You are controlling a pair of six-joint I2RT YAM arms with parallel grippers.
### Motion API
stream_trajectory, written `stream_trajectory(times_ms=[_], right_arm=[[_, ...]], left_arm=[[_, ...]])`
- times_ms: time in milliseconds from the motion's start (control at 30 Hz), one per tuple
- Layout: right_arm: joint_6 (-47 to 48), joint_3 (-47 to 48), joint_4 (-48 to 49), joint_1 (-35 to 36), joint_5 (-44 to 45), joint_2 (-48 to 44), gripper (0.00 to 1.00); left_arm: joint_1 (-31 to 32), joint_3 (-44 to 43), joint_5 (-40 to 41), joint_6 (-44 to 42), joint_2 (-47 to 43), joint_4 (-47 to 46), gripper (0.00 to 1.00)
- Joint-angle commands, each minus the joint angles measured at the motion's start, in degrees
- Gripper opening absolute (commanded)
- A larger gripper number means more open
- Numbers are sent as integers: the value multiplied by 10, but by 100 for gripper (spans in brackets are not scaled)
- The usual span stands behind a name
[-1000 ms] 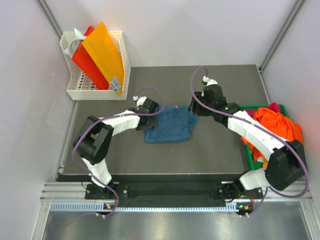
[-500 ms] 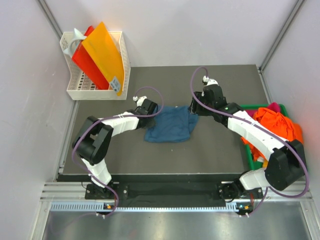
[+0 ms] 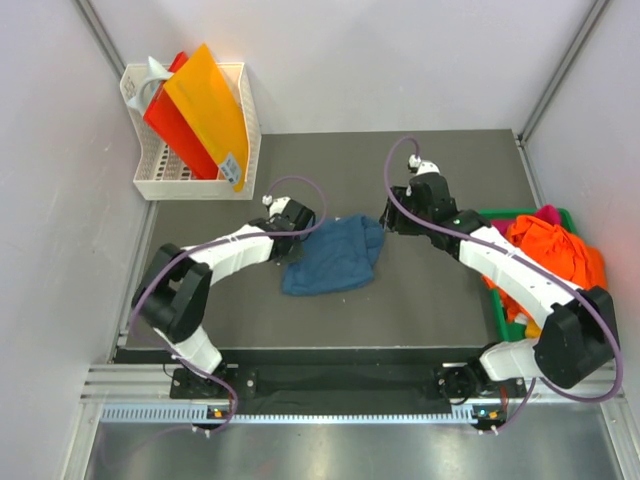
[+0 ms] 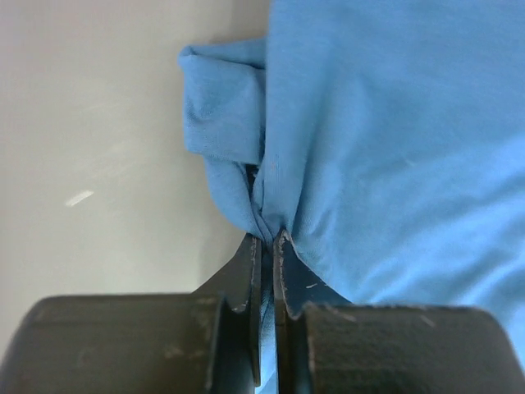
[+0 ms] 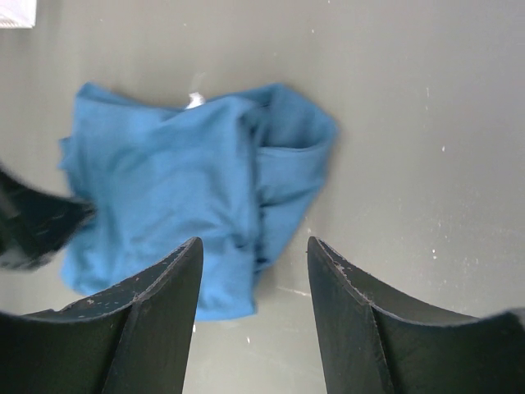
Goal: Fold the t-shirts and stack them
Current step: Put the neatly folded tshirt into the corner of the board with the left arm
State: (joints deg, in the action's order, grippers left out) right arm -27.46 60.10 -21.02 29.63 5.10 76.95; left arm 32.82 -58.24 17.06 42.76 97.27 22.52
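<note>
My left gripper has the shirt and will drag it left in the top view onto bare mat [image 3: 203,216] beside the white basket and release it, clearing the table's middle.
A dark teal-blue t-shirt [image 3: 335,257] lies folded into a rough rectangle on the dark mat at mid-table. My left gripper [image 3: 306,229] is at its far left edge, shut on a pinched fold of the cloth [image 4: 394,148], which runs up between the two fingers [image 4: 268,240]. My right gripper [image 3: 391,222] hovers just off the shirt's far right corner, open and empty [image 5: 254,242], with the shirt [image 5: 164,172] below and ahead of it. Orange [image 3: 560,250] and magenta-pink [image 3: 548,213] t-shirts are heaped in the green tray [image 3: 497,212] at the right.
A white basket [image 3: 190,185] holding orange and red folders [image 3: 205,100] stands at the far left corner. The green tray sits against the mat's right edge, under my right arm's forearm. Grey walls close in on both sides.
My left gripper has shut on the teal-blue shirt's left edge. The shirt has bunched and slid slightly left and nearer. The right gripper stays open and has drawn slightly away from the shirt.
</note>
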Motion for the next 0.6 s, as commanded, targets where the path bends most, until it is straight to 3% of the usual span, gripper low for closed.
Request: stream_trajectory(times_ms=[0, 200, 567], right_arm=[[0, -9, 15, 3, 3, -23, 54], [-8, -20, 33, 3, -13, -22, 54], [-14, -37, 41, 4, -26, -28, 54]], left_arm=[[6, -68, 123, -32, -95, 172, 0], [-6, -118, 206, -27, -114, 262, 0], [-99, -88, 198, 6, -56, 296, 0]])
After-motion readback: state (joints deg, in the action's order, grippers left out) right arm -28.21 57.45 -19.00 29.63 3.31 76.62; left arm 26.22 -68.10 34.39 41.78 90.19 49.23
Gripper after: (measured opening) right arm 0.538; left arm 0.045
